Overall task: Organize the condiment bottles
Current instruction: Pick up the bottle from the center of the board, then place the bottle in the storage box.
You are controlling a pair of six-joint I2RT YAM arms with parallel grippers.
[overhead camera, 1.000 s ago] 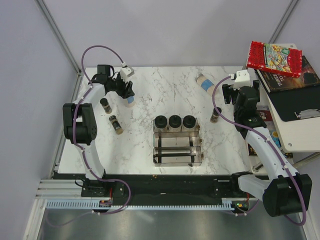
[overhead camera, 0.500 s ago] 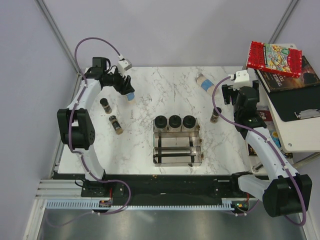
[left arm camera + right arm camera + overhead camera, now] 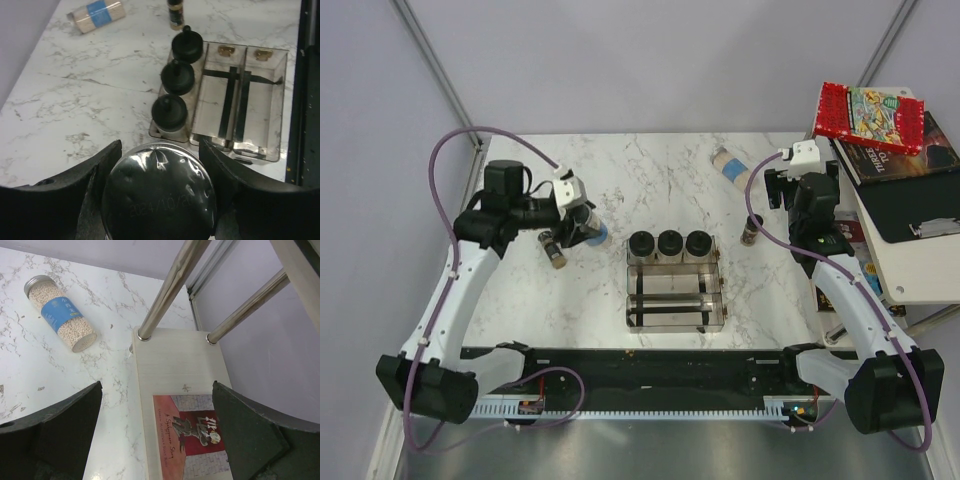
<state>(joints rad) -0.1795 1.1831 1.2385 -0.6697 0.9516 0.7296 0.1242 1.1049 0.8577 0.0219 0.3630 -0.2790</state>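
Jars already fill the far compartment, so I will carry the bottle back with my left gripper and lower it over the middle compartment's near-side end (image 3: 645, 284) (image 3: 213, 122).
My left gripper (image 3: 582, 226) is shut on a beige-filled blue-labelled bottle (image 3: 595, 236) and holds it above the table, left of the clear rack (image 3: 675, 300). In the left wrist view its silver cap (image 3: 160, 192) fills the gap between the fingers. Three black-lidded jars (image 3: 670, 243) stand in the rack's far compartment, also in the left wrist view (image 3: 177, 76). A second blue-labelled bottle (image 3: 728, 163) lies at the back right and shows in the right wrist view (image 3: 61, 315). One brown spice bottle (image 3: 553, 250) lies under my left gripper; another (image 3: 752, 230) stands right of the rack. My right gripper (image 3: 782, 188) is open and empty.
The rack's two near compartments (image 3: 245, 100) hold only black bars. A wooden side shelf (image 3: 170, 365) with books (image 3: 870, 115) stands on the table's right end, below my right gripper. A metal frame post (image 3: 172, 285) rises beside it.
My left arm has swung from the back left corner toward the rack, carrying the blue-labelled bottle with it. The right arm has not moved.
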